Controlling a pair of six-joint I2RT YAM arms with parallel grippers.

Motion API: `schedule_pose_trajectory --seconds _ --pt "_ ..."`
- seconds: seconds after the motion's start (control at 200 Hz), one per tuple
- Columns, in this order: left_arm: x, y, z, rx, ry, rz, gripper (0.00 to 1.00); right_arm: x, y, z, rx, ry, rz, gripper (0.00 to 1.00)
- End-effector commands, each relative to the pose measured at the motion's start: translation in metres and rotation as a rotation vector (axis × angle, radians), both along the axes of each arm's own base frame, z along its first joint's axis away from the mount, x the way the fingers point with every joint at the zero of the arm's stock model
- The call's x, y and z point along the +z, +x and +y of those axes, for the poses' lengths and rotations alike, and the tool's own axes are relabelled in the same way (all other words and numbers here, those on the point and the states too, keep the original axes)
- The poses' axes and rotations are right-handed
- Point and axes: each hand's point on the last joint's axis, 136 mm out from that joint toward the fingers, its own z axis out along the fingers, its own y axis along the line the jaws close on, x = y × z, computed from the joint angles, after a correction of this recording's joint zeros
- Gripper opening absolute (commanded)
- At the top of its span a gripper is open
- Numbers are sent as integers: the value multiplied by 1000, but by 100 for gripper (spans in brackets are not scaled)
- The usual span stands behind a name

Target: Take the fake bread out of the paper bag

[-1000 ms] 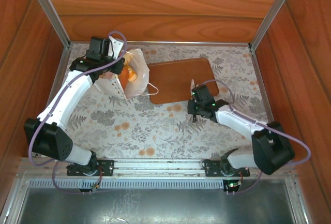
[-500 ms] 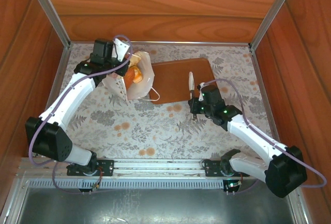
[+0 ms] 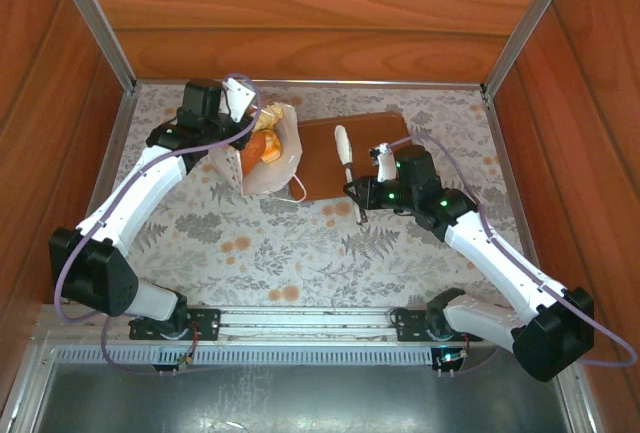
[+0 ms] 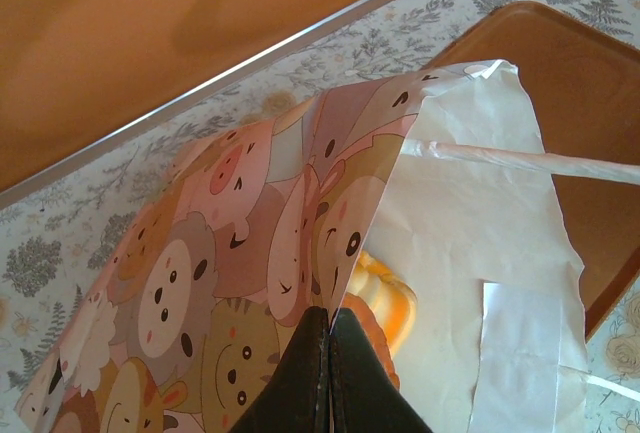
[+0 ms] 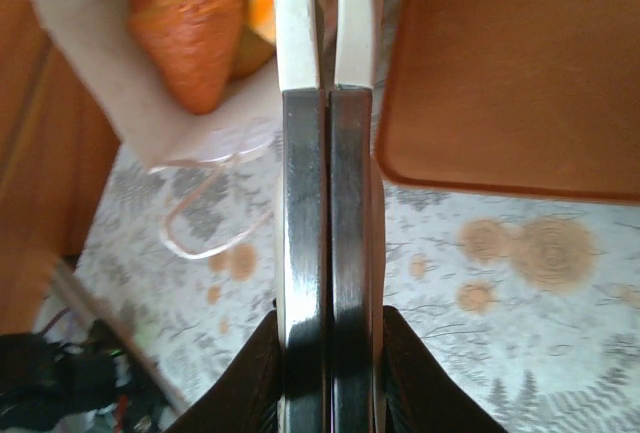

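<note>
The shut white tips of the tongs (image 3: 345, 153) point beside the orange bread, so my right gripper needs to move toward the bag's opening (image 3: 271, 160) next, turn the tongs as it goes, and open partway to let their tips spread while still holding them.
The paper bag (image 3: 272, 168) lies tilted at the back left, cartoon animals printed on its outside (image 4: 230, 253) and white inside. My left gripper (image 3: 247, 125) is shut on its upper rim, jaws (image 4: 328, 328) pinching the paper edge and holding the mouth open. Orange and yellow fake bread (image 3: 264, 146) sits inside; a yellow piece (image 4: 390, 303) shows just past my fingertips. My right gripper (image 3: 370, 191) is shut on metal tongs (image 3: 345, 153) with white tips. In the right wrist view the tongs (image 5: 328, 153) are pressed together in my gripper (image 5: 328, 373), pointing beside an orange bread (image 5: 190, 23).
A flat brown board (image 3: 375, 148) lies right of the bag, under the tongs' tips. The bag's cord handle (image 3: 297, 185) trails on the floral cloth (image 3: 300, 243). Wooden walls and metal rails close in the back and sides.
My right arm has swung left and turned the tongs a little, and their white tips point to the back, over the brown board. My left gripper has pulled the bag's rim slightly right.
</note>
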Motion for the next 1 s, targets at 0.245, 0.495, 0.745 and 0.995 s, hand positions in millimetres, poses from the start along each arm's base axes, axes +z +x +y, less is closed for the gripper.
schedule_pose_trajectory --seconds 0.245,0.495,0.745,0.995 --pt "24 2 -1 50 -46 -66 0 44 -40 46 226 207 118 11" --pt "23 3 0 53 -44 -65 0 44 -44 65 273 216 151 22" --pt "24 2 0 54 -46 -70 0 46 -45 82 315 222 161 34" --pt "24 2 -1 50 -50 -71 0 36 -39 92 315 216 208 40"
